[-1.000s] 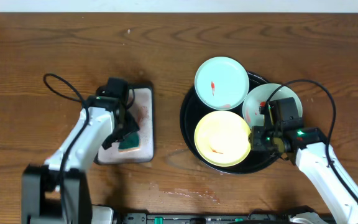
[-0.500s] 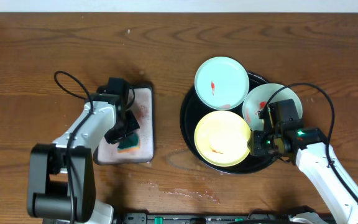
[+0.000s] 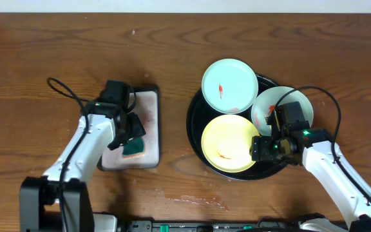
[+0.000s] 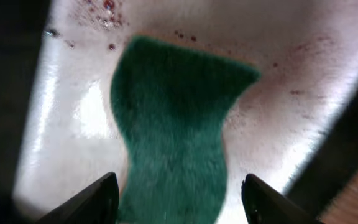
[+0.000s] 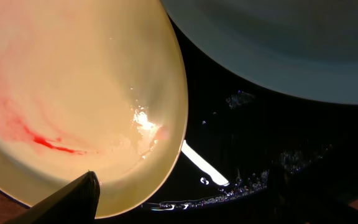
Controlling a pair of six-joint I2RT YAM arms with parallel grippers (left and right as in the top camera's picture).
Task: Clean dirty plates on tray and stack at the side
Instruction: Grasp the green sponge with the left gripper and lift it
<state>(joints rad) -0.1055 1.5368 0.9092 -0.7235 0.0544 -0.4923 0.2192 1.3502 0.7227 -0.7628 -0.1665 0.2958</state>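
Observation:
My left gripper will move down next onto the near end of the green sponge and close on it, because that end is below its spread fingers.
Three smeared plates lie on the round black tray (image 3: 194,119): a mint one (image 3: 229,85) at the back, a second mint one (image 3: 270,106) at the right, and a yellow one (image 3: 227,142) in front. My right gripper (image 3: 257,148) is open at the yellow plate's right rim. In the right wrist view the yellow plate (image 5: 73,81) reaches in between the jaws of the right gripper (image 5: 185,199), one finger (image 5: 73,199) over the plate and the other dim against the tray (image 5: 241,143). My left gripper (image 3: 131,132) is open astride the green sponge (image 4: 173,124).
The sponge (image 3: 133,149) lies on a small pale pink tray (image 3: 150,103) with a dark edge left of the black one, its wet surface (image 4: 303,93) speckled with red. The back mint plate overhangs the black tray's rim. Bare wooden table (image 3: 57,45) surrounds both trays.
My right gripper has edged left onto the yellow plate's rim and its jaws have widened. My left arm has shifted a little over the sponge, which stays in place.

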